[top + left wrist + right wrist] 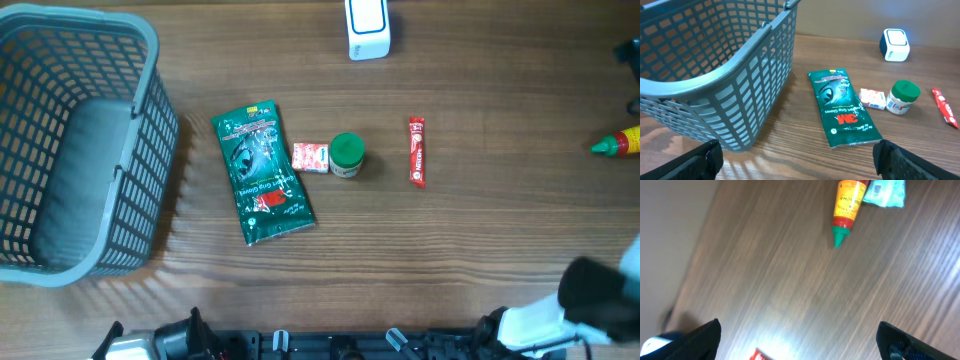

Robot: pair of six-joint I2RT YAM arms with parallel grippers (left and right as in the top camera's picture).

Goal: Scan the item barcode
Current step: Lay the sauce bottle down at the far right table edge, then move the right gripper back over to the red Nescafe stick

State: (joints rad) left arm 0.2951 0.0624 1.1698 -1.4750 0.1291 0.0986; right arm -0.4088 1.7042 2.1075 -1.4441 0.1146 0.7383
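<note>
The robot's right gripper will next turn and swing to the left in the overhead view, then go down to the packet [417, 151].
A white barcode scanner [367, 28] stands at the table's far edge; the left wrist view has it at the upper right [895, 45]. Mid-table lie a green 3M pouch [262, 172], a small red-and-white box [310, 157], a green-lidded jar [347, 155] and a red stick packet [417, 151]. My left gripper [797, 157] hangs open above bare wood, with the pouch [842, 107] just ahead of it. My right gripper [800, 337] is open too, with nothing between its fingers. A corner of the red packet [759, 355] shows below it.
A grey-blue plastic basket [140, 60] fills the left side of the table. A red-and-yellow sauce bottle with a green tip [622, 144] lies at the right edge, beside a light blue packet [885, 191]. My right arm [600, 290] sits at the near right corner.
</note>
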